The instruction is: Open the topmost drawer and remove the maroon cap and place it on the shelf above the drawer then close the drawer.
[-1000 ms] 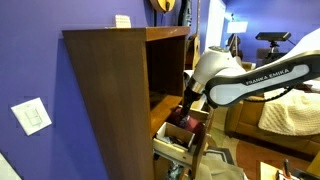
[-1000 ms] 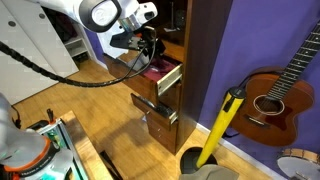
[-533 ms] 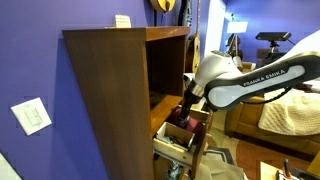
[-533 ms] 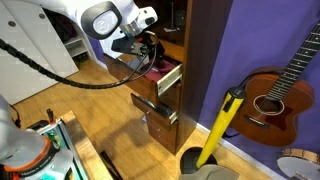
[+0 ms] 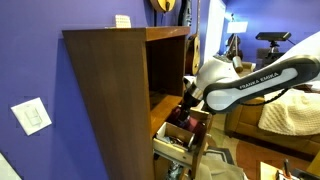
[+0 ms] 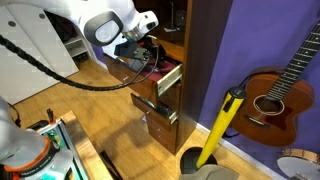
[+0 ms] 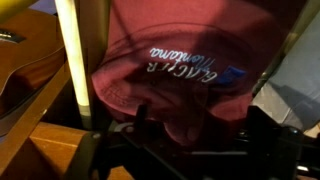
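Observation:
My gripper stays low in the drawer next and draws its open fingers together on the fabric at the cap's near edge, as that edge already lies between them.
The topmost drawer (image 5: 176, 141) stands pulled out of the tall brown cabinet; it also shows in an exterior view (image 6: 169, 77). The maroon cap (image 7: 175, 70) lies inside it, white lettering facing the wrist camera, and shows in both exterior views (image 5: 184, 123) (image 6: 160, 69). My gripper (image 7: 197, 120) is down in the drawer, open, its dark fingers (image 7: 140, 112) standing on either side of the cap's near edge. From outside, the gripper (image 5: 187, 108) (image 6: 150, 57) hangs just over the cap. The shelf (image 5: 164, 101) above the drawer holds a small white item.
One lower drawer also stands pulled out below the top one. A white card (image 5: 122, 20) sits on the cabinet's top. A yellow pole (image 6: 219, 128) and a guitar (image 6: 275, 95) lean on the purple wall beside the cabinet. A sofa (image 5: 280, 115) stands behind the arm.
The arm has leaned further over and the gripper has sunk a little lower into the drawer, closer onto the cap. The cap and drawer have not moved.

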You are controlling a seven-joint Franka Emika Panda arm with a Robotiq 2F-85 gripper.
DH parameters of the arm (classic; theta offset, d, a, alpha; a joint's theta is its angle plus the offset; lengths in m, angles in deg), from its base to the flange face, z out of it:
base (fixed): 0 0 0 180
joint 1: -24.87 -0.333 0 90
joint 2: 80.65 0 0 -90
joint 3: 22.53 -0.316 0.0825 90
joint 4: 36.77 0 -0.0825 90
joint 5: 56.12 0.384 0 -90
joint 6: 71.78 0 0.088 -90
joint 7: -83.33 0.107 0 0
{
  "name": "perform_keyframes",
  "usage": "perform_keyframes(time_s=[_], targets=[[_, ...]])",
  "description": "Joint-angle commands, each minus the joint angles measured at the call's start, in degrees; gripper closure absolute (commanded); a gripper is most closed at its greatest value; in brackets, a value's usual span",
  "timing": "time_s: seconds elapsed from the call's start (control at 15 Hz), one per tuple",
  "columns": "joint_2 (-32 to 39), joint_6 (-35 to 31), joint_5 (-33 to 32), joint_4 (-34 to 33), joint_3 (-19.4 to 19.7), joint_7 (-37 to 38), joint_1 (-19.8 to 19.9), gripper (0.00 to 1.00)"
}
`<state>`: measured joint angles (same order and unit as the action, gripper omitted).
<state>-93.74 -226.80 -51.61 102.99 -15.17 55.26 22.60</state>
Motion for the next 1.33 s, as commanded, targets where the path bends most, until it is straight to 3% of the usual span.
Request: perform_keyframes(time_s=[0.0, 0.27, 0.4, 0.6, 1.07, 1.27], targets=[[0.8, -3.7, 3.6, 1.0, 1.5, -3.6, -1.9, 0.0], [1.8, -6.3, 6.0, 1.1, 2.0, -5.9, -2.8, 0.0], [2.3, -7.2, 7.8, 1.0, 2.2, -7.5, -3.5, 0.1], [3.2, -8.1, 10.5, 0.9, 2.4, -9.8, -4.2, 0.38], [4.0, -7.7, 13.6, 0.6, 2.2, -12.7, -4.1, 0.93], [2.6, -5.5, 10.2, 0.9, 1.6, -9.7, -2.3, 1.0]])
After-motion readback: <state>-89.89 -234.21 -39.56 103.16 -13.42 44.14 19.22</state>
